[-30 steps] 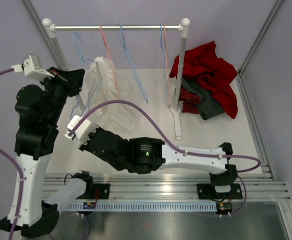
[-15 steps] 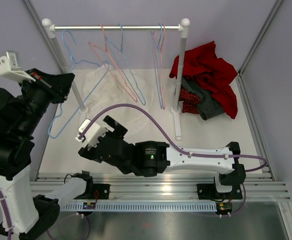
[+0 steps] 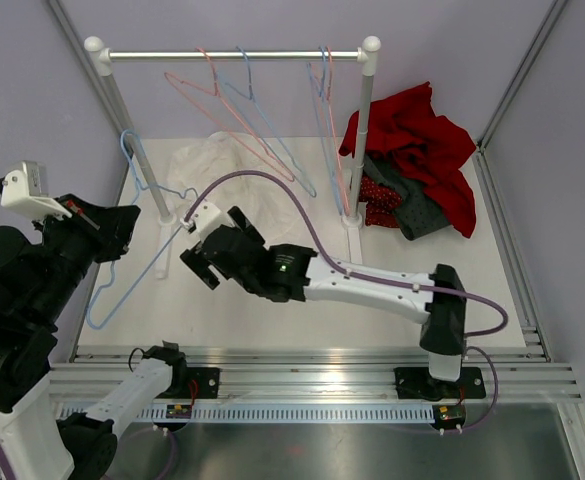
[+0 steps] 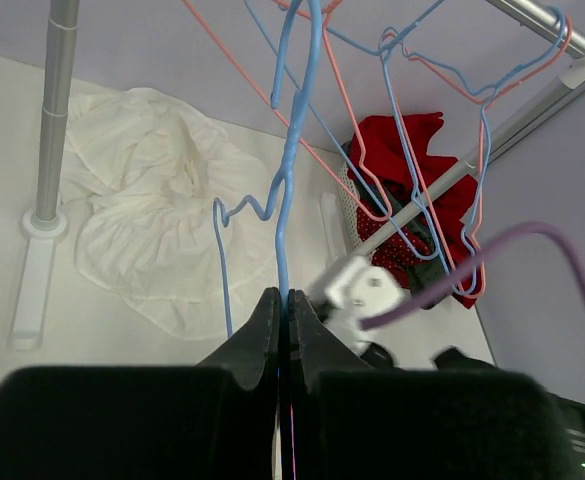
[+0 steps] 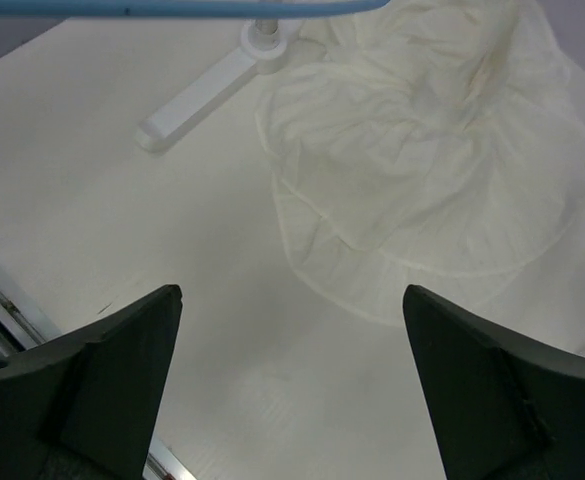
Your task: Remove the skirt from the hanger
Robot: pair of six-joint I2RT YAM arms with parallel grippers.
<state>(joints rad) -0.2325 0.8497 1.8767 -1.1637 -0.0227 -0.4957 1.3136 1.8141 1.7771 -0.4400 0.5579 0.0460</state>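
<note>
My open right gripper lowers and reaches outward onto the near folds of the white skirt (image 5: 370,212) next, since the crumpled cloth lies below and outward of it.
The white skirt (image 3: 224,172) lies crumpled on the table under the rack, free of any hanger; it also shows in both wrist views (image 4: 142,205) (image 5: 432,150). My left gripper (image 3: 130,218) (image 4: 285,300) is shut on the wire of a bare blue hanger (image 3: 137,270) (image 4: 290,150), held off the rail at the left. My right gripper (image 3: 215,245) (image 5: 292,340) hovers open just in front of the skirt, with only bare table between its fingers (image 5: 122,360). The blue hanger's bar (image 5: 172,8) crosses the top of the right wrist view.
The clothes rack (image 3: 232,55) stands at the back with several pink and blue hangers (image 3: 262,130) swinging on it. Its left foot (image 3: 162,225) is near both grippers. A pile of red and dark clothes (image 3: 417,160) lies at the back right.
The skirt has dropped from the hanger onto the table. My left gripper pulled the blue hanger off the rail toward the near left. My right gripper opened and moved back toward the skirt.
</note>
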